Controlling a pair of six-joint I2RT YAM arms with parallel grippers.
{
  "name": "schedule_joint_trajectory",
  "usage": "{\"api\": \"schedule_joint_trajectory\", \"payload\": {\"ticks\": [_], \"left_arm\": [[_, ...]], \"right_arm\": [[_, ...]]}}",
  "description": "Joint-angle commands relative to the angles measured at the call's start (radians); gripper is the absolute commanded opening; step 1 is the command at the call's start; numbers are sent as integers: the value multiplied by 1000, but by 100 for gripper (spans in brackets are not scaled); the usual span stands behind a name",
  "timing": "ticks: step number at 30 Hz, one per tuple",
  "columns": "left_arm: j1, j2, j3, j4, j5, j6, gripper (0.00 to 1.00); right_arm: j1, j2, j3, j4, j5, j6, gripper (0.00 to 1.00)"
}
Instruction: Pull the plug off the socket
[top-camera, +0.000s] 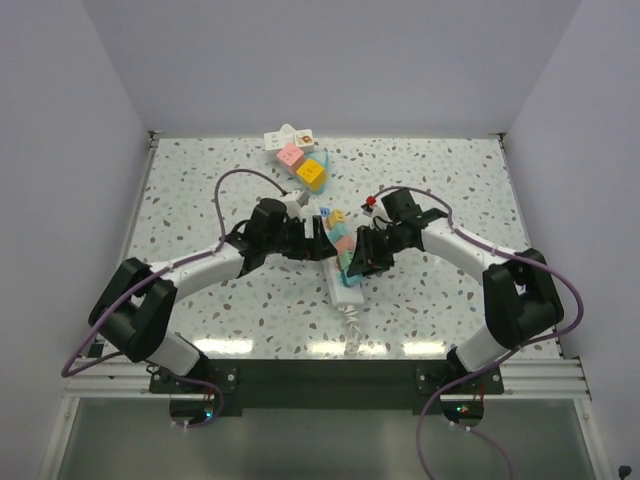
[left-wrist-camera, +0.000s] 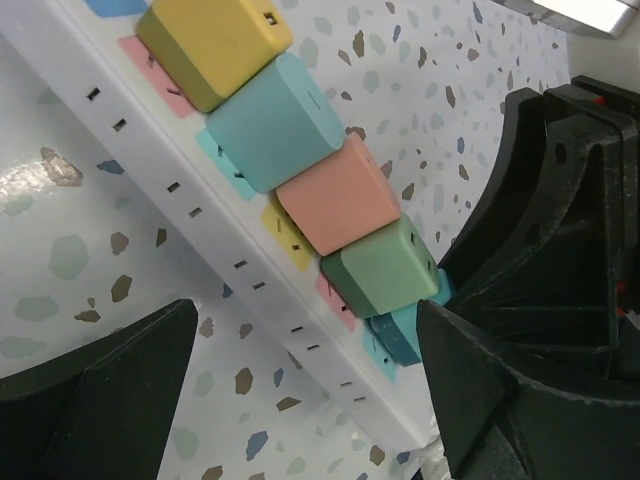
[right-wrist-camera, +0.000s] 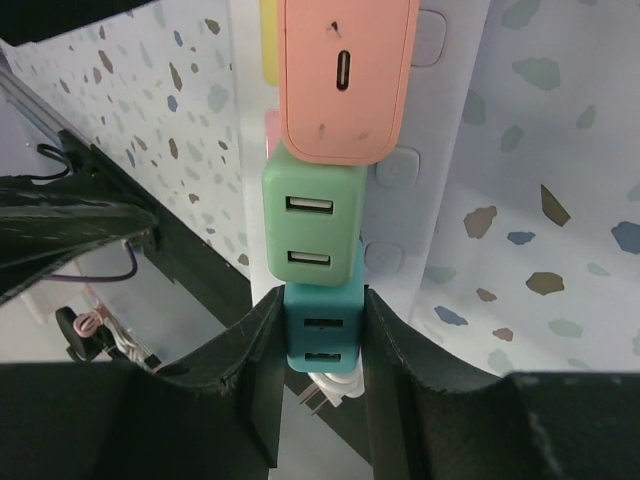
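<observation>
My right gripper next needs to pull the teal plug up, carry it back to the bare tabletop beside the socket strip's near end (top-camera: 385, 305), lower and release.
A white socket strip (top-camera: 345, 292) lies mid-table with a row of cube plugs in it. From its far end these are yellow (left-wrist-camera: 210, 45), light blue (left-wrist-camera: 275, 120), pink (left-wrist-camera: 340, 195), green (left-wrist-camera: 385, 265) and a teal plug (right-wrist-camera: 322, 325) at the near end. My right gripper (right-wrist-camera: 322, 335) is shut on the teal plug, one finger on each side of it. That plug (left-wrist-camera: 402, 338) still sits against the strip. My left gripper (left-wrist-camera: 300, 350) is open and straddles the strip (left-wrist-camera: 150, 170) beside the green and teal plugs, touching nothing I can see.
Loose pink (top-camera: 291, 155) and yellow (top-camera: 312, 173) cubes and a white tag (top-camera: 285, 135) lie at the back of the table. The strip's coiled white cord (top-camera: 353, 325) trails toward the near edge. Walls close in the left, right and back.
</observation>
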Motion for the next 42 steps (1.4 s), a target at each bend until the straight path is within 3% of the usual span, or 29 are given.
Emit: {"api": "schedule_joint_trajectory", "payload": {"ticks": [1, 4, 9, 21, 24, 28, 32, 37, 42], "left_arm": [[-20, 62, -1, 95, 12, -30, 91], [-22, 92, 6, 40, -24, -47, 84], [-22, 53, -72, 83, -74, -91, 81], [-69, 174, -47, 224, 41, -199, 56], [-69, 183, -59, 226, 24, -222, 39], [-69, 185, -70, 201, -31, -242, 0], [-69, 178, -72, 143, -143, -249, 0], [-68, 157, -75, 39, -260, -251, 0], [-66, 146, -73, -24, -320, -235, 0]], "right_arm": [[2, -35, 6, 139, -110, 50, 0], [0, -23, 1, 153, -106, 62, 0], [2, -17, -12, 190, -113, 80, 0], [2, 0, -22, 228, -107, 86, 0], [2, 2, -20, 216, -95, 80, 0], [2, -24, -32, 195, -75, 67, 0], [0, -104, -80, 175, 7, 62, 0], [-6, -335, -158, 215, 78, 117, 0], [-18, -457, -166, 89, 140, 108, 0]]}}
